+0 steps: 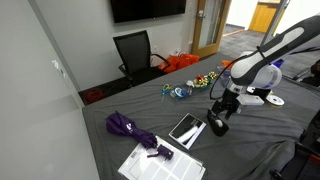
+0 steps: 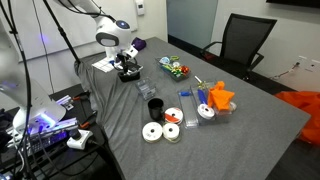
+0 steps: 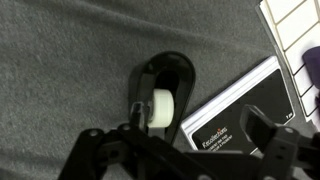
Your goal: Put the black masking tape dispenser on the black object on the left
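My gripper moves down and to the left in the wrist view around the dispenser's white tape roll (image 1: 218, 124) (image 3: 161, 108) next, since it lies nearer one open finger.
The black masking tape dispenser (image 3: 165, 85) lies on the grey table, with its white tape roll showing in the wrist view. The black object, a flat glossy slab (image 3: 235, 105) with a light edge, lies right beside it. The slab also shows in an exterior view (image 1: 187, 128). My gripper (image 3: 180, 135) is open and hovers low over the dispenser and the slab's near edge, holding nothing. In both exterior views the gripper (image 1: 219, 118) (image 2: 128, 68) points down at the table. The dispenser (image 1: 218, 127) is a dark shape right under it.
A purple folded umbrella (image 1: 130, 128) and white printed paper sheets (image 1: 160, 162) lie beyond the slab. A round black mug (image 2: 155, 107), white tape rolls (image 2: 152, 132) and an orange item (image 2: 220, 97) sit further along the table. A black chair (image 1: 135, 50) stands behind.
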You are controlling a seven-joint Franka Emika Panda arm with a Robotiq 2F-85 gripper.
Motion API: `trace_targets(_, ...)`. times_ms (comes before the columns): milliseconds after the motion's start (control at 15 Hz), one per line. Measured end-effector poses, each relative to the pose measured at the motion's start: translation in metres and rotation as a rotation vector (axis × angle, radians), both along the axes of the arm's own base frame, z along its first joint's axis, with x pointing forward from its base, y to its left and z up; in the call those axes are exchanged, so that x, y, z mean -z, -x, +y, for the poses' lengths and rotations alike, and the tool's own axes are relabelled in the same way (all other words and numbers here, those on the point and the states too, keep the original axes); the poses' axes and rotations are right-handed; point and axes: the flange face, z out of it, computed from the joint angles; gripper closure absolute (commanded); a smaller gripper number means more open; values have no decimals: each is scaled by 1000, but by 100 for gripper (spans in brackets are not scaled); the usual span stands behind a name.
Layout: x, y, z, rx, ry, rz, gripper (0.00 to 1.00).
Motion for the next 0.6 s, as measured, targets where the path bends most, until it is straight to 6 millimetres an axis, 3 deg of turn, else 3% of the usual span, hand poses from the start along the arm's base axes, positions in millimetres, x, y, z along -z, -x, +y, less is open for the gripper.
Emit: trace_targets(600,28,-10,0,34,137,88,0)
